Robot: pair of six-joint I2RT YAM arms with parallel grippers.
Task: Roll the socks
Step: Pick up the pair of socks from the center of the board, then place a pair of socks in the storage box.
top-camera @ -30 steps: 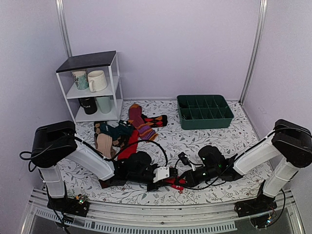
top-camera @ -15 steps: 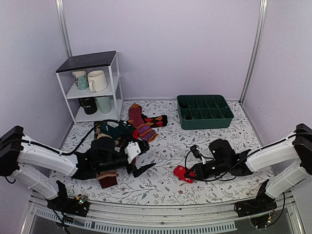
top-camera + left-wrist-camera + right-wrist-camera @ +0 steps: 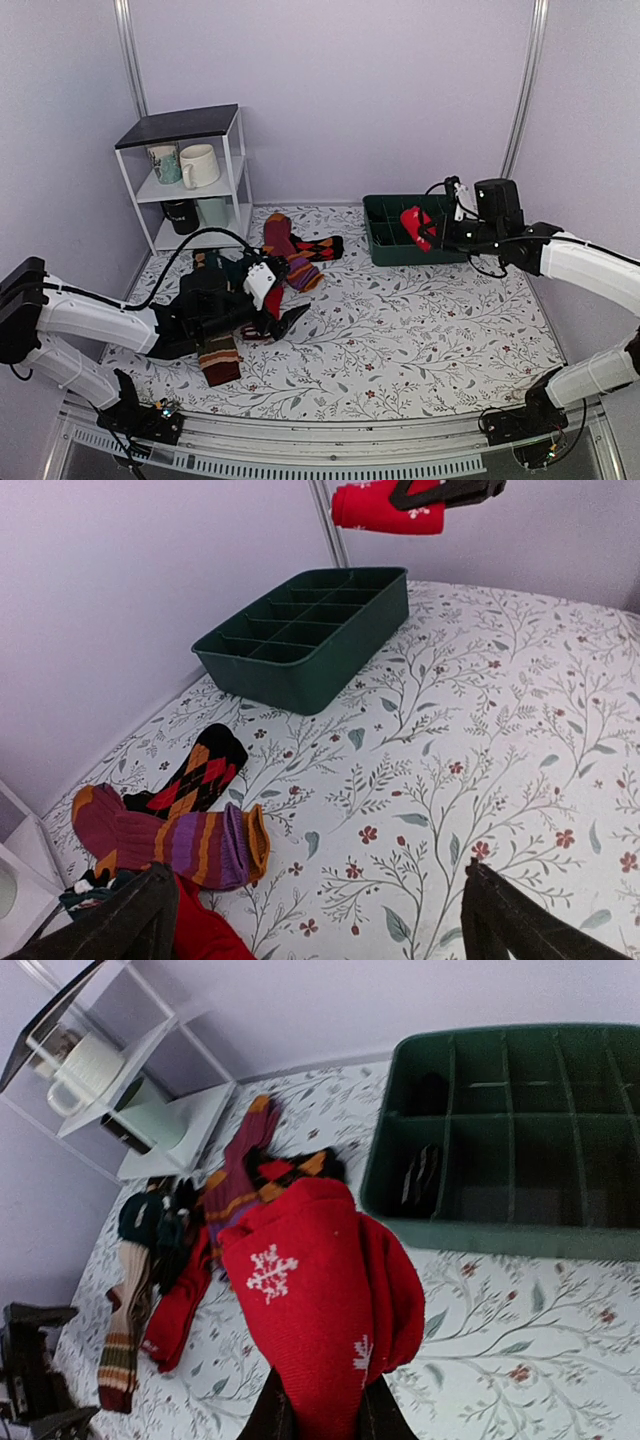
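Observation:
My right gripper carries the red roll outward next, lowers it inside the green tray's empty section [image 3: 397,236] [image 3: 478,1175] and releases. That section lies below and outward, beside the black striped roll.
The socks [image 3: 414,224] are a tight red roll with white snowflakes, held in the air in front of the green tray [image 3: 420,256]. My right gripper [image 3: 430,230] is shut on the roll. In the right wrist view the roll [image 3: 320,1300] fills the space between the fingers [image 3: 270,1415]. The left wrist view shows it high up [image 3: 385,507]. My left gripper [image 3: 276,320] stands open and empty [image 3: 320,930] low over the cloth, beside a loose red sock [image 3: 272,296] [image 3: 205,930].
A sock pile lies at left centre: a maroon sock with purple-orange stripes [image 3: 290,256], a black argyle sock [image 3: 322,245], a brown striped sock [image 3: 218,356]. A white shelf with mugs [image 3: 190,180] stands at the back left. The tray [image 3: 480,1230] has several compartments.
My right arm has lifted the rolled socks from the front of the table up and back towards the tray. My left gripper has opened and drawn back left to the sock pile.

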